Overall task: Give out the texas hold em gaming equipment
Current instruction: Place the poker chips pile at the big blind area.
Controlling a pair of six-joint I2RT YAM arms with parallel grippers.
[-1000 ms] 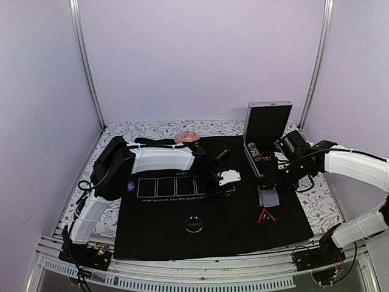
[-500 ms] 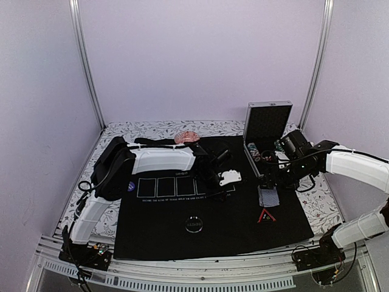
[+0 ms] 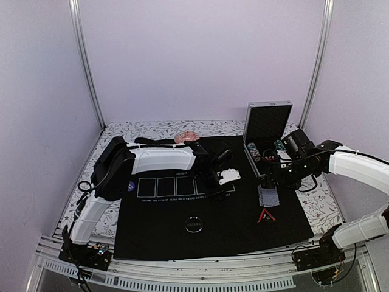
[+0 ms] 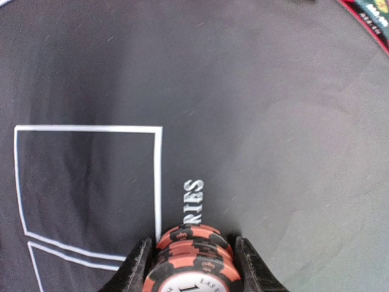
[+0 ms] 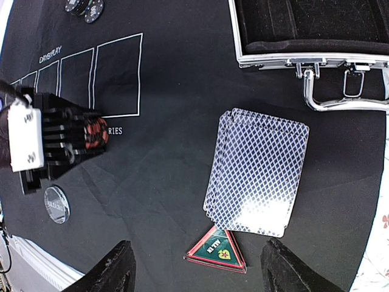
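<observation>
Black chips lie beyond the rectangles, so my left gripper will next move outward and to the left in the top view to release the stack (image 5: 96, 132) before the red bowl.
My left gripper (image 4: 193, 269) is shut on a short stack of red-and-black poker chips (image 4: 194, 258), low over the black mat by the rightmost white rectangle (image 4: 91, 182). The right wrist view shows the same stack (image 5: 96, 132) between the left fingers. My right gripper (image 5: 197, 271) hangs open above the mat with nothing between its fingers. A fanned pile of blue-grey-backed cards (image 5: 258, 179) lies under it, and a red-edged triangle (image 5: 217, 248) lies just before the cards. From above, the cards (image 3: 268, 196) and triangle (image 3: 266, 216) sit right of centre.
The open silver case (image 3: 267, 125) stands at the back right with chips (image 3: 254, 152) in its tray. A round dark button (image 3: 193, 224) lies front centre on the mat (image 3: 158, 237). A pale red, rounded thing (image 3: 187, 137) rests at the back edge. Black chips (image 5: 85, 7) lie beyond the rectangles.
My left gripper's jaws have narrowed onto the red chip stack. The right arm has drawn slightly back and its gripper has stayed open.
</observation>
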